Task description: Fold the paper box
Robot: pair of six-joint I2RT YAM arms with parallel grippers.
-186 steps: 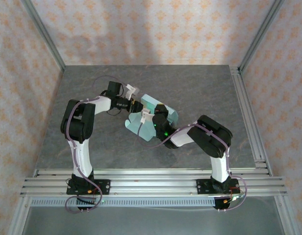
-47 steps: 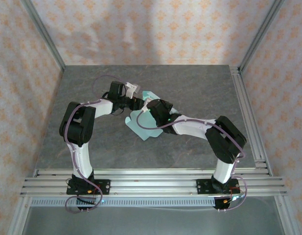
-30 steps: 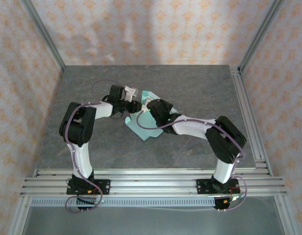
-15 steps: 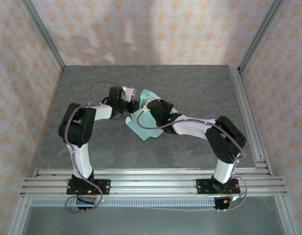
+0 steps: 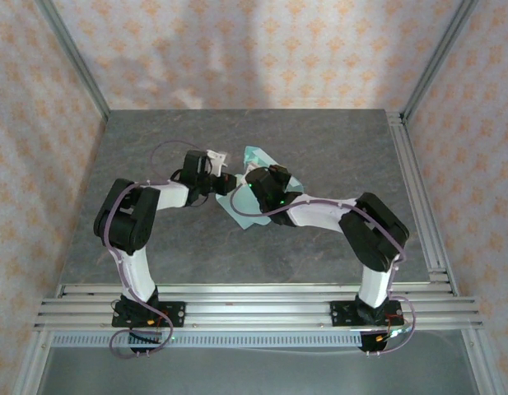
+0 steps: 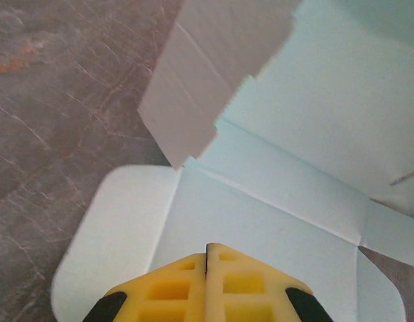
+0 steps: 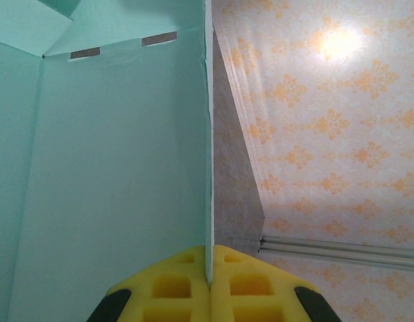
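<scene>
My right gripper lowers the paper box's upright panel toward the side bar next and releases the panel flat, since bare tabletop lies below that way.
The paper box (image 5: 255,158) is a pale mint-green creased card, partly raised, at the middle of the table between both arms. My right gripper (image 5: 249,184) is shut on it. In the right wrist view the yellow fingertips (image 7: 208,263) pinch the edge of an upright panel (image 7: 113,168) that has two small slots near its top. My left gripper (image 5: 226,183) sits just left of the box. Its fingers (image 6: 207,249) are shut with nothing between them, over a flat panel (image 6: 260,221). A folded flap (image 6: 207,74) stands up beyond them.
The grey stone-look table (image 5: 336,148) has free room all round the box. Aluminium rails (image 5: 254,300) run along the near edge and another rail (image 5: 418,197) down the right side. Patterned walls (image 5: 262,49) enclose the back and sides.
My left gripper has closed and barely moved. The box has shifted slightly to the right and its far flap stands higher. The right gripper keeps its grip.
</scene>
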